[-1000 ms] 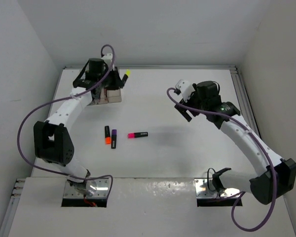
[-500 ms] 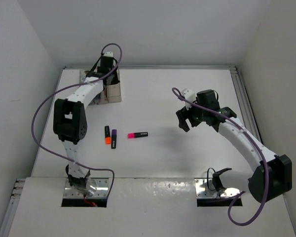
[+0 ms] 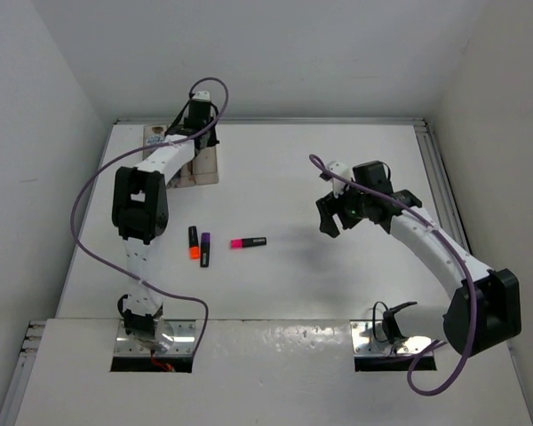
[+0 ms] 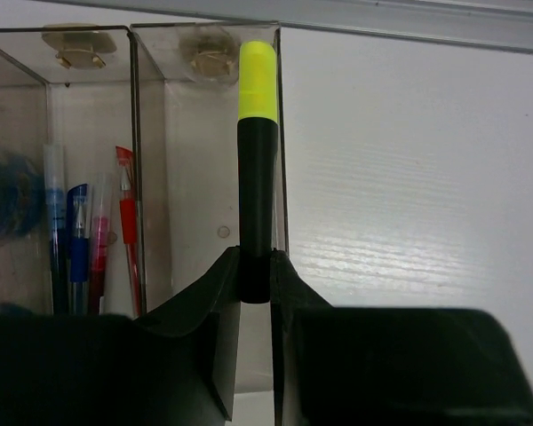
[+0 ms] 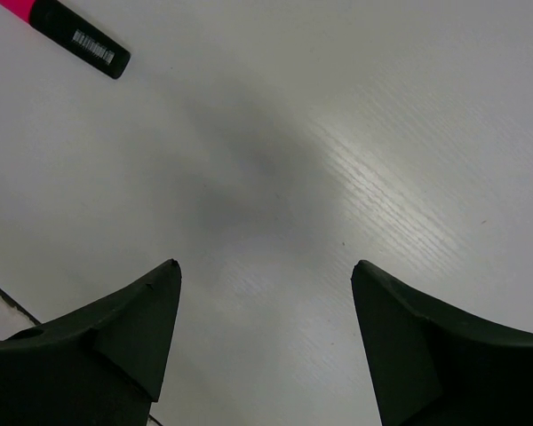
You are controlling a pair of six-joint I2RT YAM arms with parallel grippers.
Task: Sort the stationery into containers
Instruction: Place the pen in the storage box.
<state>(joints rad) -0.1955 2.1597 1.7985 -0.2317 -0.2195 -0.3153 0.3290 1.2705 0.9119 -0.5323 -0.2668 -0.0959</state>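
The highlighter already points along the tray's empty slot (image 3: 206,162) (image 4: 215,215) beside the pens, so my left gripper will next lower its black body a little and let go of it.
My left gripper (image 4: 256,266) is shut on the black body of a yellow-capped highlighter (image 4: 257,151), held cap-forward over the right-hand slot of the tray (image 4: 133,133). The middle slot holds red pens (image 4: 129,231) and blue pens (image 4: 75,244). In the top view the left gripper (image 3: 198,129) is over the far end of the tan tray (image 3: 206,170); the yellow highlighter is hidden there. An orange-capped highlighter (image 3: 194,242), a purple-capped one (image 3: 205,249) and a pink-capped one (image 3: 248,241) lie mid-table. My right gripper (image 3: 330,213) is open and empty; the pink highlighter (image 5: 71,31) lies beyond it.
The tray stands at the back left corner, close to the back wall (image 3: 275,53) and the table's far edge (image 4: 409,27). A blurred blue shape (image 4: 9,200) sits in the tray's left slot. The right gripper (image 5: 265,271) hangs over bare white table.
My left gripper has turned with the yellow highlighter, bringing it from beside the tray's right side to over its right-hand slot. The right gripper has shifted down and toward the middle.
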